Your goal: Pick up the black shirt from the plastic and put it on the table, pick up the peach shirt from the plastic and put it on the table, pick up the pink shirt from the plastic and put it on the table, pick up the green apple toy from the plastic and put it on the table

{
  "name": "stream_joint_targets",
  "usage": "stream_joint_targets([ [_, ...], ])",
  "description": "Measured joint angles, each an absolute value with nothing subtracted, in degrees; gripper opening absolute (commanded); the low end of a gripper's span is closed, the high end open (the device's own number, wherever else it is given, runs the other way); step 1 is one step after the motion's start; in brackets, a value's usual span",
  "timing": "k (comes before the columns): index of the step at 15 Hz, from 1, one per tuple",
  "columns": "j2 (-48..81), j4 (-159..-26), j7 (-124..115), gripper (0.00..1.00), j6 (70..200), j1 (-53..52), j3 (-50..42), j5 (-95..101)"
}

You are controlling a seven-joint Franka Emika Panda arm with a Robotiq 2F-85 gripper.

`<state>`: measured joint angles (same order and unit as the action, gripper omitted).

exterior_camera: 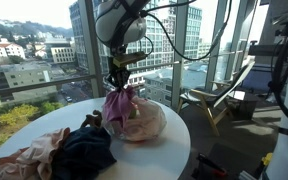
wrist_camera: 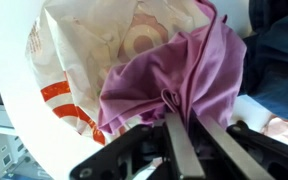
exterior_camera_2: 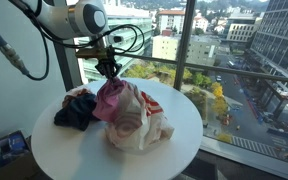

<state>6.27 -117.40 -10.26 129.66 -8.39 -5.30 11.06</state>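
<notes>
Next, my gripper carries the pink shirt up from the plastic bag (exterior_camera: 147, 122), across over the navy blue shirt (exterior_camera: 84, 150) for release, as it still hangs against the bag.
My gripper (exterior_camera: 120, 84) is shut on the pink shirt (exterior_camera: 117, 108) and holds it hanging above the plastic bag (exterior_camera: 147, 122) on the round white table (exterior_camera: 169, 150). In the wrist view the fingers (wrist_camera: 184, 120) pinch a fold of the pink shirt (wrist_camera: 174, 65) over the bag (wrist_camera: 94, 40). In an exterior view the shirt (exterior_camera_2: 110, 98) hangs from the gripper (exterior_camera_2: 108, 72) at the bag's (exterior_camera_2: 139, 125) side. The navy blue shirt (exterior_camera: 84, 150) (exterior_camera_2: 76, 112) and the peach shirt (exterior_camera: 34, 155) lie on the table. A green shape shows inside the bag (exterior_camera: 134, 112); the apple toy cannot be told for sure.
The table (exterior_camera_2: 184, 150) stands by large windows with a city view. A chair (exterior_camera: 209, 105) and cables are behind the table. A bare strip of table runs along the front edge (exterior_camera_2: 74, 155).
</notes>
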Motion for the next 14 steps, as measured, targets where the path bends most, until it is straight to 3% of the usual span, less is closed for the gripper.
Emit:
stream_joint_targets([
  [5, -1.29, -118.43, -1.62, 0.03, 130.32, -8.28, 1.51, 9.55],
  [10, 2.39, -117.53, -0.47, 0.03, 139.92, -9.47, 7.05, 16.63],
  [11, 3.91, -117.19, -0.48, 0.38, 142.1, -9.91, 7.71, 18.34],
  [12, 5.4, -116.8, -0.48, 0.39, 143.76, -10.33, 8.14, 19.6],
  [14, 8.28, -115.75, -0.62, 0.53, 145.9, -10.88, 8.3, 21.79],
])
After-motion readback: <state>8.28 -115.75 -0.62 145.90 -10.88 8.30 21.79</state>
